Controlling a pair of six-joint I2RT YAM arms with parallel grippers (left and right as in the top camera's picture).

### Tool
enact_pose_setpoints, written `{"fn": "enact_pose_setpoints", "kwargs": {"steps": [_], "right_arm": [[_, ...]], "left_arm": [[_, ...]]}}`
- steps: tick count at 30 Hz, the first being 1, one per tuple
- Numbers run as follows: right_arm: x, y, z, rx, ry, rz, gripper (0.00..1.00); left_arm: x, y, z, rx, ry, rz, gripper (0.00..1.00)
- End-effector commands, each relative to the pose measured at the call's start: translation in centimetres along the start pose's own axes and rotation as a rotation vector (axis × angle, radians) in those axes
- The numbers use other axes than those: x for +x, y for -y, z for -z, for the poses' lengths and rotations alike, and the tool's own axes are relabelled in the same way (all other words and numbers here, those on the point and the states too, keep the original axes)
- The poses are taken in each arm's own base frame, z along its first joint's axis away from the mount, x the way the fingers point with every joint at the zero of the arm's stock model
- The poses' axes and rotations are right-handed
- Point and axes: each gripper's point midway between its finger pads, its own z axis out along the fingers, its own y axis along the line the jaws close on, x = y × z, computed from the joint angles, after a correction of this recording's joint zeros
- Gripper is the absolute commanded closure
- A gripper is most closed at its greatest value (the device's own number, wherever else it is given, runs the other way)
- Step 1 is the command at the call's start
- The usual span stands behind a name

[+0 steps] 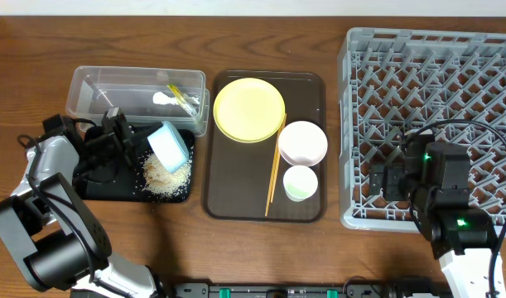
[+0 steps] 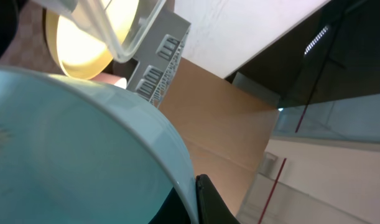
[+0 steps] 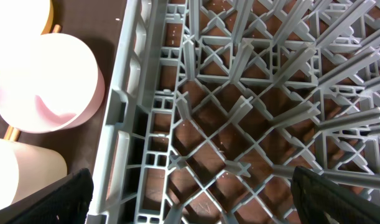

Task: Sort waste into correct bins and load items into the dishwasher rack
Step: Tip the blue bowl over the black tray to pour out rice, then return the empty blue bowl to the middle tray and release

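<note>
My left gripper turns the bowl upright next and brings it down onto the brown tray by the chopsticks, since the rice lies in the black tray (image 1: pixel 99 186).
My left gripper (image 1: pixel 143 142) is shut on the rim of the light blue bowl (image 1: pixel 170 145) and holds it tipped on its side above the black tray (image 1: pixel 99 186). The white rice scraps (image 1: pixel 166 175) lie heaped in that tray under the bowl. The bowl fills the left wrist view (image 2: pixel 65 149), with the gripper (image 2: pixel 193 208) pinching its rim. The yellow-green wrapper (image 1: pixel 185 99) lies in the clear tub (image 1: pixel 95 87). My right gripper (image 1: pixel 385 178) is open and empty over the left edge of the grey rack (image 1: pixel 435 50), as in the right wrist view (image 3: pixel 196 199).
On the brown tray (image 1: pixel 306 83) sit the yellow plate (image 1: pixel 248 109), the pinkish-white bowl (image 1: pixel 302 142), the pale green cup (image 1: pixel 300 182) and the chopsticks (image 1: pixel 275 165). The right wrist view shows the bowl (image 3: pixel 50 81) and cup (image 3: pixel 22 174) left of the rack wall (image 3: pixel 124 124).
</note>
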Motion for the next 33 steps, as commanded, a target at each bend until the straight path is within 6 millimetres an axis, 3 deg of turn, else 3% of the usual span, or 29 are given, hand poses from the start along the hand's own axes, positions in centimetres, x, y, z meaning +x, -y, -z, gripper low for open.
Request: {"fn": "enact_pose_setpoints", "kwargs": {"steps": [1,4,9,11,13,14,20,26,30,33], "right_arm": [[-0.7,-0.4,0.4,-0.011,0.017,0.001,0.01],[-0.7,-0.4,0.4,-0.011,0.017,0.001,0.01],[-0.7,-0.4,0.4,-0.011,0.017,0.001,0.01],[-0.7,-0.4,0.4,-0.011,0.017,0.001,0.01],[-0.7,-0.4,0.4,-0.011,0.017,0.001,0.01],[-0.7,-0.4,0.4,-0.011,0.017,0.001,0.01],[-0.7,-0.4,0.4,-0.011,0.017,0.001,0.01],[-0.7,-0.4,0.4,-0.011,0.017,0.001,0.01],[-0.7,-0.4,0.4,-0.011,0.017,0.001,0.01],[-0.7,-0.4,0.4,-0.011,0.017,0.001,0.01]], "left_arm": [[-0.2,0.1,0.1,0.025,-0.004,-0.066,0.94],[-0.7,-0.1,0.1,0.0,0.011,-0.208,0.94],[-2.5,-3.8,0.6,-0.221,0.11,-0.104,0.94],[-2.2,-2.7,0.4,-0.155,0.082,-0.128,0.94],[-1.1,0.3,0.1,0.011,0.01,-0.272,0.94],[-0.9,0.6,0.1,0.029,0.003,-0.286,0.94],[-1.3,0.0,0.1,-0.015,0.023,-0.278,0.93],[-0.6,0.7,-0.2,0.016,-0.005,-0.261,0.94],[0.8,0.9,-1.7,-0.02,-0.043,-0.337,0.94],[1.8,-0.5,-3.7,-0.176,-0.048,-0.402,0.94]]}}
